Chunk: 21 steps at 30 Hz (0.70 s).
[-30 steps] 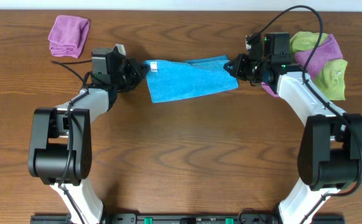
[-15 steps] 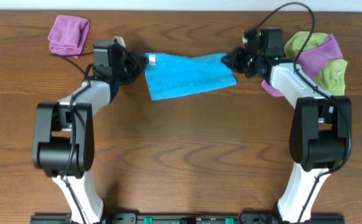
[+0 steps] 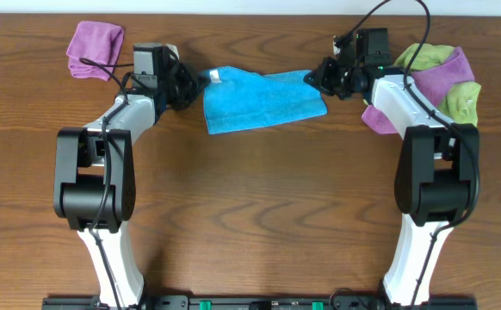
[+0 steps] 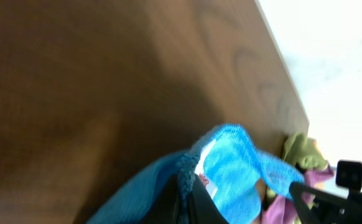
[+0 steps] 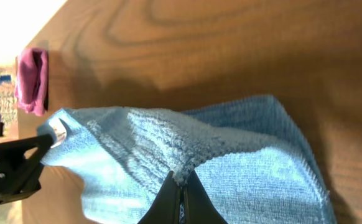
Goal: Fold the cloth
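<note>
The cloth's tagged corner will be drawn back and down by the left gripper toward the cloth's near edge (image 3: 213, 128) and released there, since that edge lies on the tabletop.
The cloth (image 3: 259, 102) is a sky-blue towel stretched across the far middle of the table, its upper edge lifted between both arms. My left gripper (image 3: 201, 80) is shut on the cloth's left corner, where a white tag shows. My right gripper (image 3: 312, 77) is shut on its right corner. In the left wrist view the cloth (image 4: 231, 168) bunches between the black fingers (image 4: 199, 202) of my left gripper (image 4: 186, 186). Seen from the right wrist, a fold of the cloth (image 5: 243, 155) is pinched at my right gripper (image 5: 181, 179).
A folded purple cloth (image 3: 94, 39) lies at the far left corner. A heap of lime-green and purple cloths (image 3: 444, 79) sits at the far right, just behind the right arm. The table's far edge runs close behind both grippers.
Both grippers have carried the cloth's held corners toward the far edge of the table, and the cloth has moved up with them. Both grips stay shut.
</note>
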Tool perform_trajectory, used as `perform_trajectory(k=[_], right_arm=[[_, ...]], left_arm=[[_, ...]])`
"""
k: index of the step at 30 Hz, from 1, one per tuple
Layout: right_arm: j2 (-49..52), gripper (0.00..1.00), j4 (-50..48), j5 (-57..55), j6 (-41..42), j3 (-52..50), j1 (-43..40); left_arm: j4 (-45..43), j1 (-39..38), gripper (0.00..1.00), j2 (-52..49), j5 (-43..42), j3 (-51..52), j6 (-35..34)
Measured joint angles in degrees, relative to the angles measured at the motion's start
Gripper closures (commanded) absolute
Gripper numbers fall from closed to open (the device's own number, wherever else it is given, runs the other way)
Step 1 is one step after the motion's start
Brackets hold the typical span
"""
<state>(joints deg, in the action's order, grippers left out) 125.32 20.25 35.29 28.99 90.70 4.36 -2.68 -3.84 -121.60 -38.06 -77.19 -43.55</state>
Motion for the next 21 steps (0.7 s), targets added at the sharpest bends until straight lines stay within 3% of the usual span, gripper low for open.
perform_trajectory(k=[8,21], right_arm=[[0.0,0.98,4.63,1.57,-0.9,0.0,-0.31],[0.0,0.98,9.77,2.47,-1.66,0.0,-1.33]], left_arm=[[13.94,0.85,0.94,1.97,0.5,-0.09,9.29],[23.34,0.24,0.94,5.88,4.66,-0.11,17.53]])
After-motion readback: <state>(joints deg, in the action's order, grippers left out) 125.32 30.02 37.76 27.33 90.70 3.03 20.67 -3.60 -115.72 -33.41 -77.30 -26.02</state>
